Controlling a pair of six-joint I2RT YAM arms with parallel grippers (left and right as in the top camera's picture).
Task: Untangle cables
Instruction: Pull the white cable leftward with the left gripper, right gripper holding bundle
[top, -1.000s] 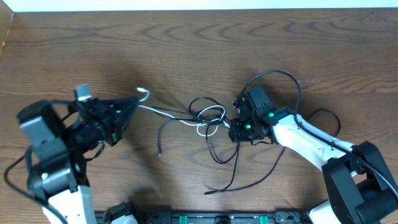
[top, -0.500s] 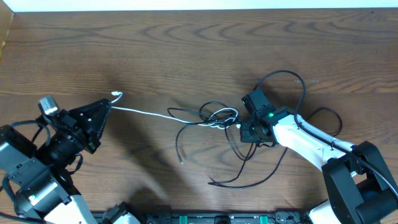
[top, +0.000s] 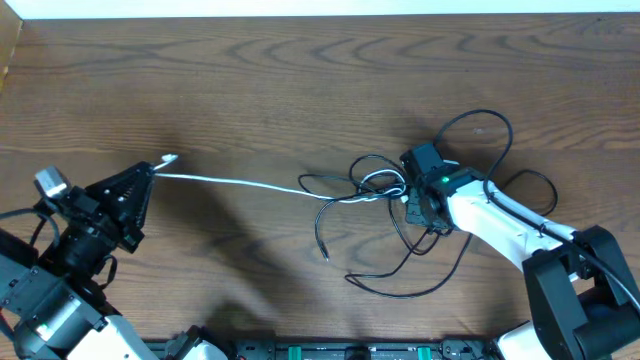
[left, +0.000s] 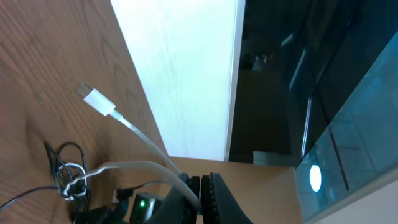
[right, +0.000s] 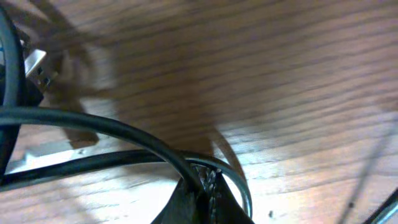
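The black cable's loops go around the white cable, so I next need to move my right gripper to the right in the overhead view, beside the knot (top: 378, 185), and release the black cable.
The white cable (top: 240, 184) stretches taut from my left gripper (top: 150, 170) at the left to the knot (top: 378, 185) at centre right. My left gripper is shut on the white cable near its plug (top: 168, 159); in the left wrist view the plug (left: 94, 98) sticks out past the closed jaws (left: 202, 190). The black cable (top: 400, 270) loops around the knot and trails toward the front. My right gripper (top: 412, 200) is shut on the black cable (right: 124, 134) at the knot's right side, low over the table.
The wooden table (top: 300, 80) stretches to a white strip at the back edge. A thicker black arm wire (top: 480, 125) arcs behind the right wrist. A metal plug (right: 37, 67) lies on the wood in the right wrist view.
My left gripper has pulled the white cable's end further left and toward the front, drawing it straight. The knot and my right gripper have shifted right, and the black loops are still loose.
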